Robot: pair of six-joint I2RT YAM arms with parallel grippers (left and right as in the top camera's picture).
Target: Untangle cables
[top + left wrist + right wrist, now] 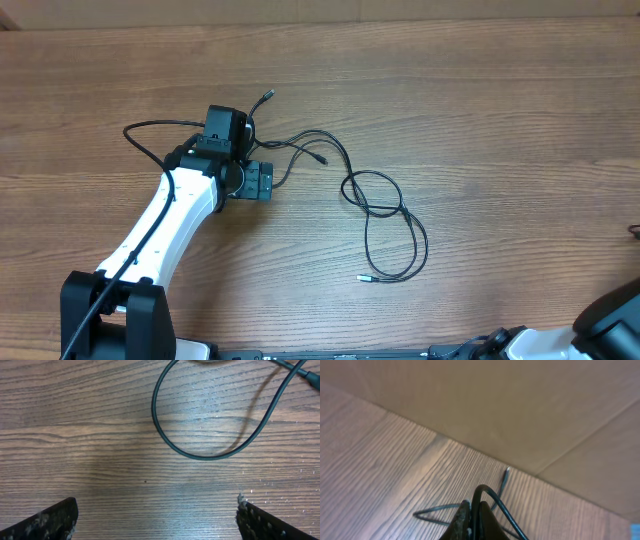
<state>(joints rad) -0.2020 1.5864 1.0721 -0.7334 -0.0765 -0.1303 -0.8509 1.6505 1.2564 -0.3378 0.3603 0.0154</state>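
The crossing cable parts are below my right gripper near the cardboard side. It should lower and release the cable there, clear of the loose loops.
Thin black cables (pixel 385 205) lie spread over the wooden table in loose loops right of centre, with a plug end (pixel 363 278) toward the front and another plug (pixel 322 158) near the middle. A further cable (pixel 150 127) runs under my left gripper (pixel 226 132). In the left wrist view my left gripper (pixel 156 512) stands open over bare wood, and a cable loop (pixel 200 455) lies just ahead of its fingers (pixel 55 519) without touching them. My right gripper (pixel 474 509) is shut on a cable (pixel 492 496) that arches up between its tips.
The right arm's base (pixel 610 320) sits at the front right corner, and a dark bit (pixel 634 232) shows at the right edge. A beige cardboard wall (pixel 520 410) rises behind the table in the right wrist view.
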